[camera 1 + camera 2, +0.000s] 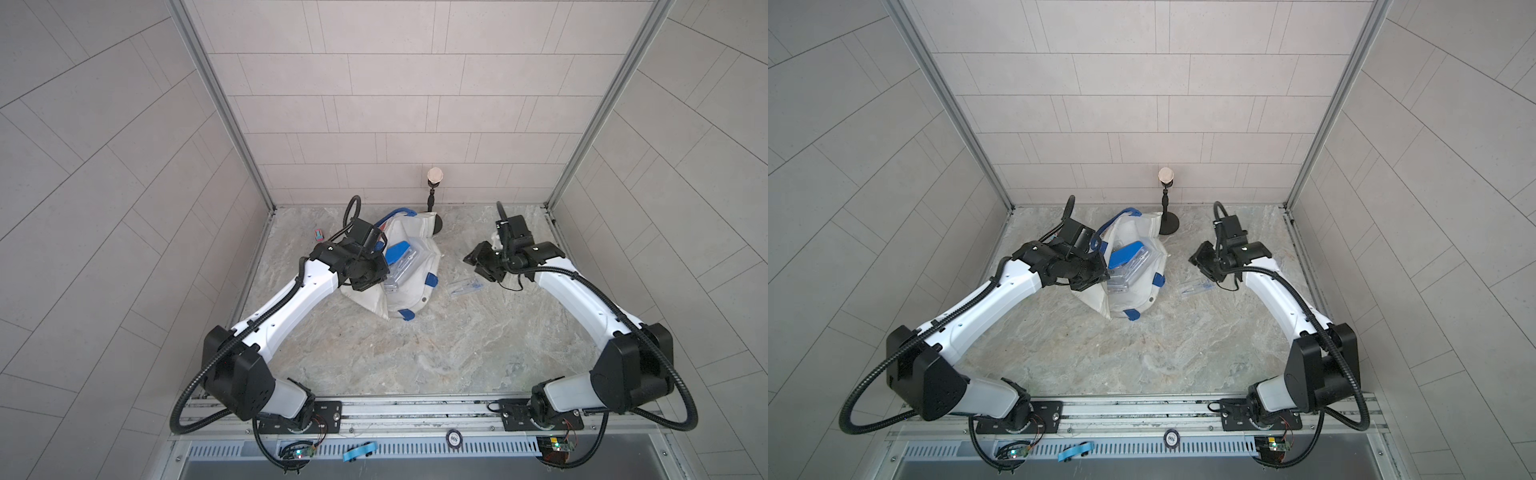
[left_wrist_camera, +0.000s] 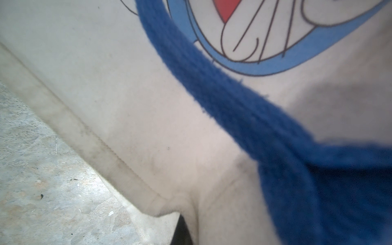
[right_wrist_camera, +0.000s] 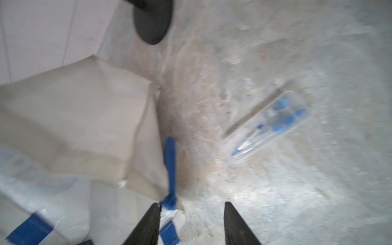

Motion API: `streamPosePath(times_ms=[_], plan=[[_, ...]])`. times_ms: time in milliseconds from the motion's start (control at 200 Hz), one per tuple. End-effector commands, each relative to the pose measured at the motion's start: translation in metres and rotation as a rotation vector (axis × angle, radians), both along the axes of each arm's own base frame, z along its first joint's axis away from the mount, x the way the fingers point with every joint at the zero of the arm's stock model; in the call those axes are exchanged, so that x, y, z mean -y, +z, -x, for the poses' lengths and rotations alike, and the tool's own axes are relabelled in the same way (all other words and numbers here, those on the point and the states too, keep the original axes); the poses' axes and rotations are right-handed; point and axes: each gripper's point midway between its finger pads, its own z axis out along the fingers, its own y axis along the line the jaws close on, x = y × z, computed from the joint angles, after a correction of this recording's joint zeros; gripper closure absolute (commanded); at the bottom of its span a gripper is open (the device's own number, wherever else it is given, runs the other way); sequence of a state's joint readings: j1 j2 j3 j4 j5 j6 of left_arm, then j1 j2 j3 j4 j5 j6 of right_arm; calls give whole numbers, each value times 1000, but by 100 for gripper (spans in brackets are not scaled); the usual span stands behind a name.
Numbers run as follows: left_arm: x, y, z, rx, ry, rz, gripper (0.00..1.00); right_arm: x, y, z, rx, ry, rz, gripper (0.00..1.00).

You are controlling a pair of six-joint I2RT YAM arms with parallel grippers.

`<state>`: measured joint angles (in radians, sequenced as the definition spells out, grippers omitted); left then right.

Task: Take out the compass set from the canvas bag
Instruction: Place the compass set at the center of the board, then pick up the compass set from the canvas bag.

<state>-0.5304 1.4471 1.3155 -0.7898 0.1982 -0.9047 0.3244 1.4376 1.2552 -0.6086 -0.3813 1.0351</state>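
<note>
The bag lies open, so my right gripper will next move across over the bag's opening and down inside onto the slim clear compass pack [image 1: 409, 260] beside the blue one.
The white canvas bag [image 1: 368, 298] [image 1: 1092, 300] lies slumped on the table with its mouth open. Several clear compass set packs [image 1: 400, 266] [image 1: 1128, 266] show inside, blue on top. My left gripper [image 1: 368, 279] [image 1: 1090, 276] is shut on the bag's left rim; its wrist view is filled by canvas [image 2: 127, 110] and a blue strap [image 2: 233, 101]. One compass set pack [image 1: 466, 286] [image 1: 1197, 287] [image 3: 269, 127] lies flat on the table to the right of the bag. My right gripper [image 1: 482, 266] [image 1: 1203, 261] [image 3: 192, 212] hovers open just behind it, holding nothing.
A black stand with a round beige top [image 1: 435, 176] [image 1: 1165, 176] rises behind the bag by the back wall; its base [image 3: 152, 23] is close to the bag. A tiny red-and-teal toy [image 1: 319, 235] lies at the back left. Tiled walls close three sides.
</note>
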Motion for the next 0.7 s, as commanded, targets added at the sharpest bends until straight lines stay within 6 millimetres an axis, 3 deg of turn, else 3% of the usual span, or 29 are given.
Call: streamPosePath(times_ms=[0,140,275,415,695], plan=[[10,26,-9,83,-5,54,100,-50,3,4,-58,-26,-10,58],[14,31,-10,96,-13,66,100,-125,11,-17,-37,54,-56,62],[13,35,-10,108,-14,66,100,-164,-21,-33,-112,97,-19,59],[14,35,-8,105,-25,73,100,-165,-61,-49,-155,51,13,54],[19,34,-7,97,-52,85,100,-143,-108,-67,-202,-14,109,48]])
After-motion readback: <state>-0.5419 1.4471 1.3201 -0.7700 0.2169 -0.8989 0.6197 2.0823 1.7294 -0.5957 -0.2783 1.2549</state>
